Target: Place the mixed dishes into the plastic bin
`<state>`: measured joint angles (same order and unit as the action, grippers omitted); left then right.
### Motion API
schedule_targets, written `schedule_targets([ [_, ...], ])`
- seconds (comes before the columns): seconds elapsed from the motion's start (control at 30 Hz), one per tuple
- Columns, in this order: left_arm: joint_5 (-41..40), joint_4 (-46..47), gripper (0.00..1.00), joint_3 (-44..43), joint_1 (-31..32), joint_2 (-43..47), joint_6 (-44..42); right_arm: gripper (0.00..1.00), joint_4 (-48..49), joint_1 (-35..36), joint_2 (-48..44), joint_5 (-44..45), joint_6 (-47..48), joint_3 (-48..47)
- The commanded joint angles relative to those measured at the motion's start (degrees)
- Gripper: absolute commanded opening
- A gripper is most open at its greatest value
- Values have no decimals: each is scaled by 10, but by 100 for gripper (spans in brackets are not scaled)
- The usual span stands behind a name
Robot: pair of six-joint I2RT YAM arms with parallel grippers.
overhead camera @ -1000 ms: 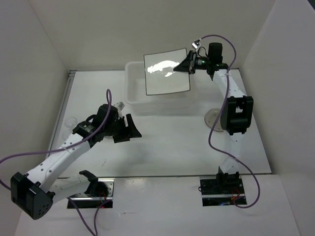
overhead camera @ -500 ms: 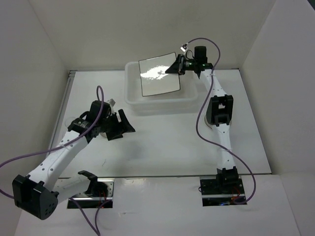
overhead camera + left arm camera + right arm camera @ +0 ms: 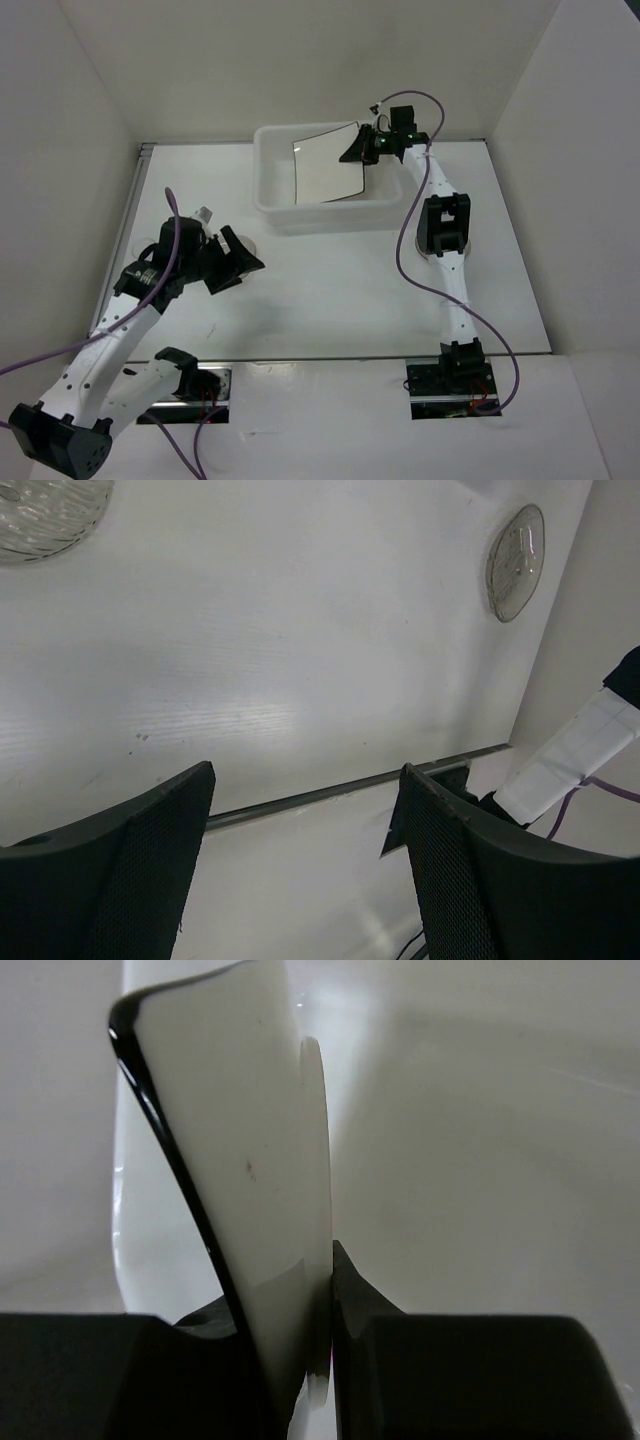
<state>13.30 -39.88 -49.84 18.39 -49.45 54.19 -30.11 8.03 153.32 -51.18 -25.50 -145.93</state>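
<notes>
I should lower my right gripper, shift it to the left in the top view, and open it, because the plate's held edge is still raised above the bottom of the bin.
My right gripper is shut on the right edge of the square white plate with a dark rim. It holds the plate steeply tilted, its lower part inside the translucent plastic bin at the back. In the right wrist view the plate stands edge-on, clamped between my fingertips. My left gripper is open and empty over the table's left middle. Two small round speckled dishes lie on the table in the left wrist view, one top left and one top right. I cannot make out the clear cup.
One round dish lies partly hidden behind the right arm's forearm. White walls close in the table on the left, back and right. A metal strip marks the table's near edge.
My right gripper moved left and down, tipping the plate steeper and lowering it into the bin. My left arm swung left and toward the near edge, still open.
</notes>
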Motion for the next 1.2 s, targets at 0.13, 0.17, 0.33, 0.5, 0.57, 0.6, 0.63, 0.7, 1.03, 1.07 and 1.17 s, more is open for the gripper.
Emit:
schedule_targets([
  [0.13, -2, -16, 82, 13, -9, 30, 14, 0, -24, 22, -8, 49, 30, -42],
  [0.17, -2, -22, 82, 13, -9, 40, 20, 0, -24, 23, -1, 49, 30, -48],
  [0.33, -8, -35, 82, 24, -9, 73, 36, 0, 0, 29, 18, -19, 30, -48],
  [0.5, -13, -54, 82, 24, -9, 103, 52, 0, 31, 29, 37, -77, 11, -48],
  [0.57, -19, -60, 82, 24, -9, 117, 58, 0, 31, 35, 43, -77, 11, -48],
  [0.6, -19, -66, 82, 24, -9, 126, 64, 0, 24, 40, 50, -77, 11, -56],
  [0.63, -19, -66, 82, 24, -9, 134, 71, 4, 16, 40, 50, -70, 11, -56],
  [0.7, -25, -71, 82, 24, -9, 140, 76, 15, 16, 45, 56, -57, 5, -72],
  [1.03, -13, -41, 82, 24, -9, 83, 54, 97, -34, 35, 49, 22, 11, -148],
  [1.07, -8, -41, 82, 24, -9, 77, 49, 100, -34, 30, 42, 27, 11, -163],
  [1.17, -13, -28, 82, 19, -9, 54, 36, 100, -58, 17, 16, 61, 22, -195],
])
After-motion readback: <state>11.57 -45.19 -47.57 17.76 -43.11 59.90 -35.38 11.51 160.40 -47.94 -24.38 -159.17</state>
